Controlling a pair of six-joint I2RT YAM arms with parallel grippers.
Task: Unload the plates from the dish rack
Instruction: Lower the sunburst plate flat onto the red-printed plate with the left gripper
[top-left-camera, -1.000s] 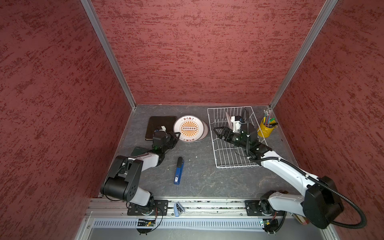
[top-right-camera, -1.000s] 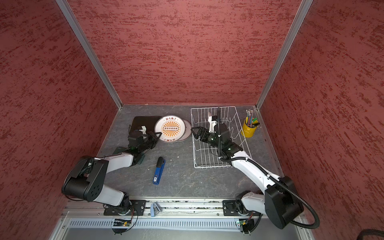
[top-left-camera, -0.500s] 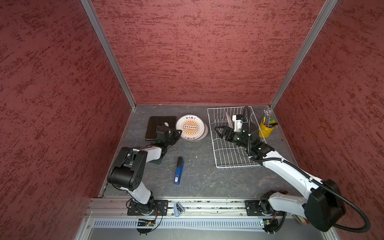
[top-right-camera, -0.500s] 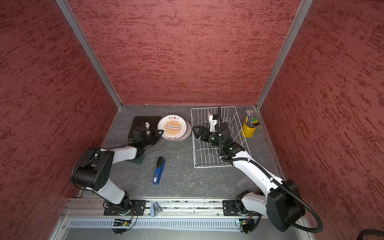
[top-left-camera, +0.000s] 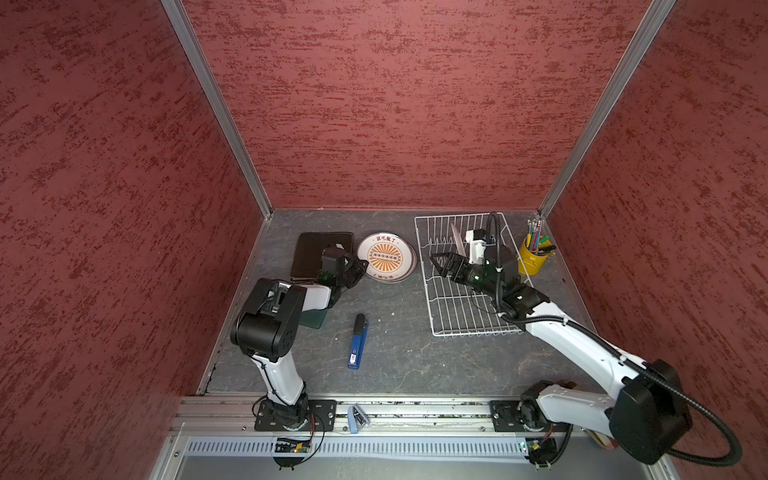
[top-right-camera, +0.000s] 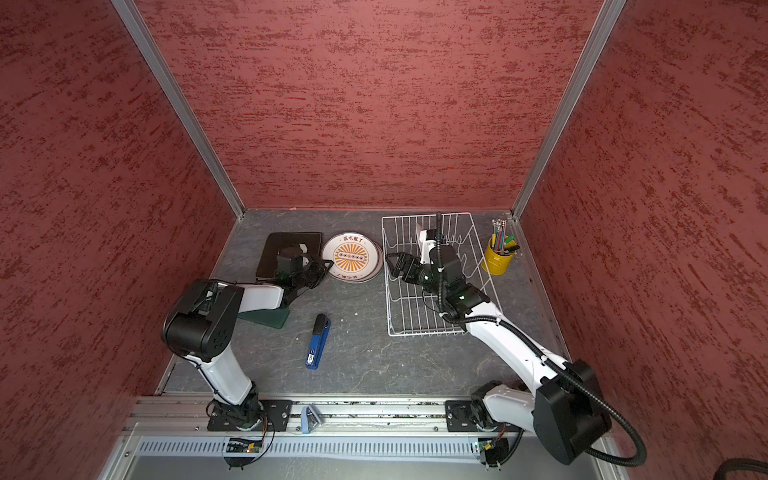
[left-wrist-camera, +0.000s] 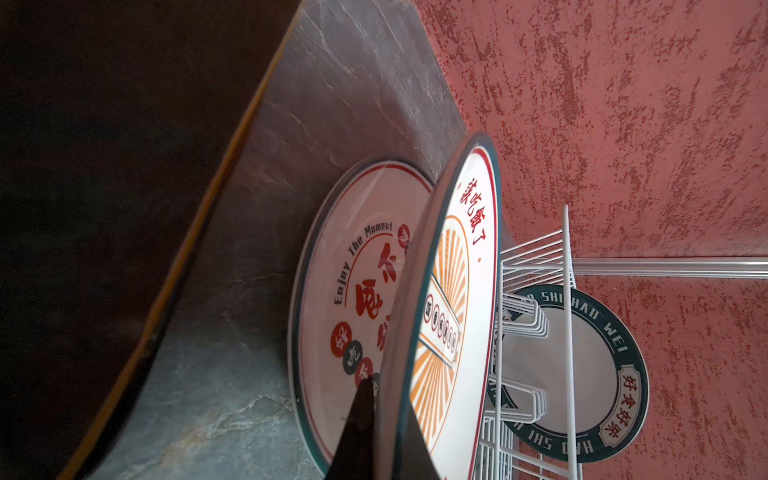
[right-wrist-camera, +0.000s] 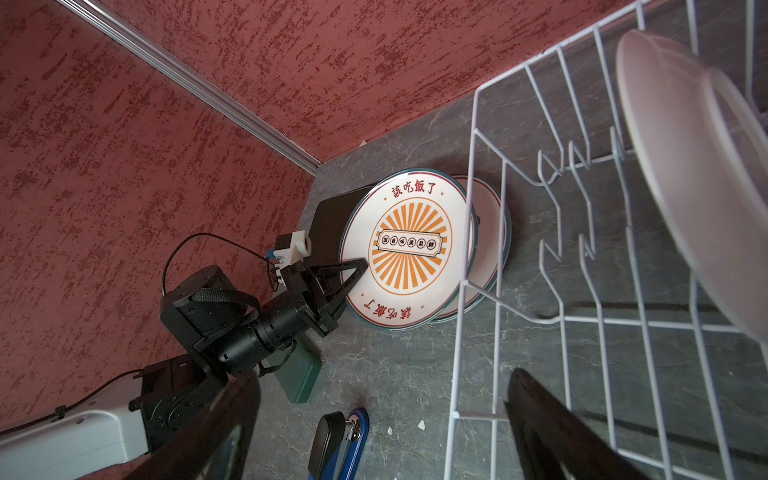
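My left gripper brings the sunburst plate down toward the dish rack and releases it next, since the second round plate lies below and peeks out that way.
My left gripper is shut on the near rim of a round sunburst plate. That plate lies tilted over a second round plate on the table, left of the dish rack. A dark brown square plate lies flat behind the left wrist. One round plate stands upright at the rack's far end. My right gripper hangs open over the rack's left side, nothing between its fingers, short of that plate.
A blue and black stapler lies mid-table. A small dark green slab sits under the left forearm. A yellow cup of pens stands right of the rack. Red walls close in on three sides.
The left arm's gripper has come down and moved right, holding the sunburst plate's rim. The right gripper has barely moved over the rack.
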